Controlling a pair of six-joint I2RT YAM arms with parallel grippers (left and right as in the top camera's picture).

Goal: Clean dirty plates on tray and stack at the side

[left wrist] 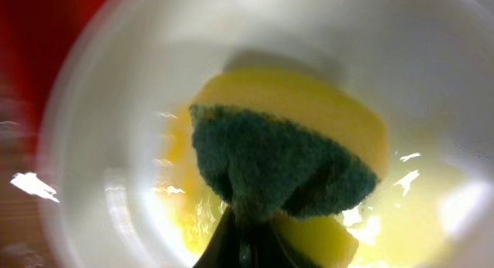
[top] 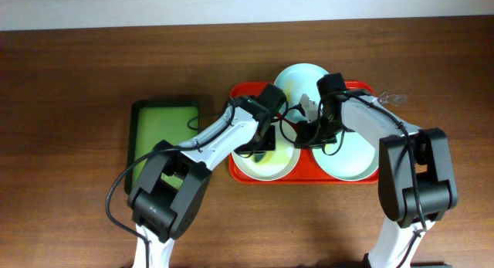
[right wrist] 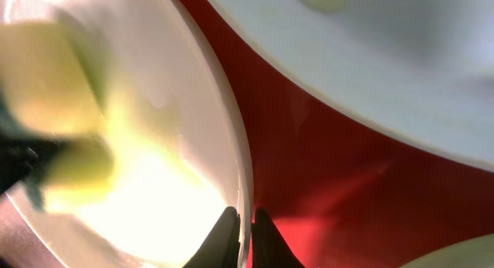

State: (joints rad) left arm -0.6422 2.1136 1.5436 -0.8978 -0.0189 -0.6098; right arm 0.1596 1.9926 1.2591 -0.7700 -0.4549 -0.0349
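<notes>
The right gripper lifts the plate across next, lowers it onto bare tabletop beyond the red tray, to the gripper's right in the overhead view, and releases it.
The red tray (top: 309,169) holds three white plates: one at the back (top: 297,73), one front right (top: 351,161), one front left (top: 270,166). My left gripper (top: 265,138) is shut on a green and yellow sponge (left wrist: 285,167) and presses it onto the front left plate (left wrist: 131,106), which has yellow smears. My right gripper (top: 306,134) is shut on that plate's right rim (right wrist: 241,191), fingertips (right wrist: 241,222) on either side of it. The right wrist view also shows the sponge (right wrist: 54,90), the red tray floor (right wrist: 324,175) and the back plate (right wrist: 386,59).
A smaller dark green tray (top: 162,133) lies on the brown table left of the red tray. Something small and clear (top: 394,99) lies at the red tray's back right corner. Both arms reach to the front left plate.
</notes>
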